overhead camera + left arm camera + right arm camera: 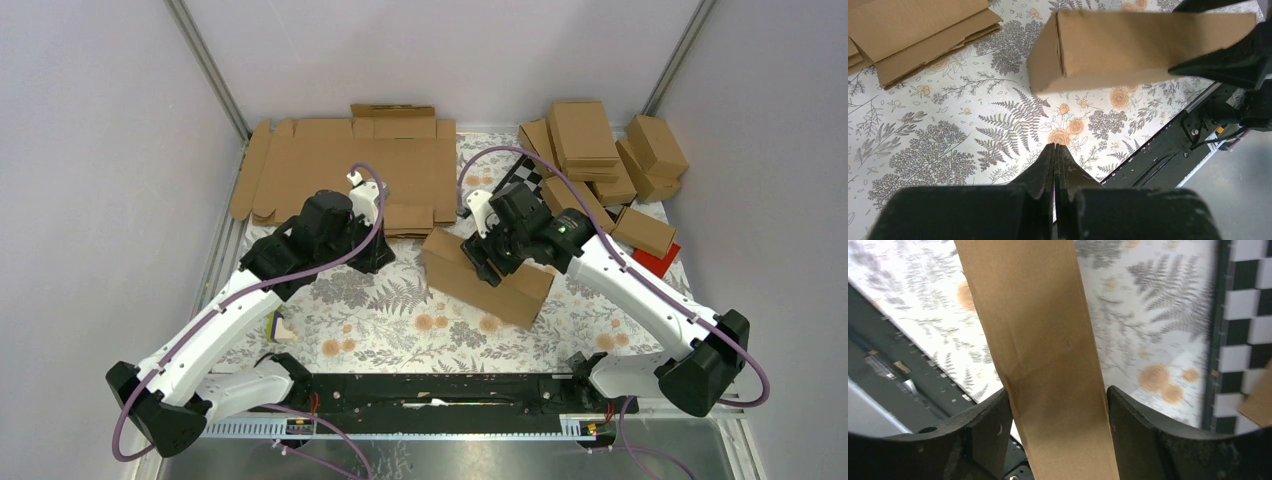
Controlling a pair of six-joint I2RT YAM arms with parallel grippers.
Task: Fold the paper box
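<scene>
This box is closed like the finished boxes, so my right gripper will next lift the paper box (500,288) and carry it outward onto their pile to release it.
The paper box (500,288) is a closed brown cardboard box held in the air above the floral mat, tilted toward the front right. My right gripper (487,266) holds it by its top edge and carries it toward the pile. In the right wrist view the paper box (1038,340) fills the gap of the right gripper (1058,392), and both fingers press its two broad faces. The left gripper (383,258) is shut with nothing in it, just left of the box. Seen from the left wrist, that left gripper (1054,146) hangs over the mat, short of the paper box (1128,45).
Flat cardboard blanks (340,165) lie at the back left, also in the left wrist view (913,35). A pile of finished boxes (600,160) sits at the back right, with a red item (660,262) and a checkerboard (520,178) nearby. A black rail (430,390) runs along the front.
</scene>
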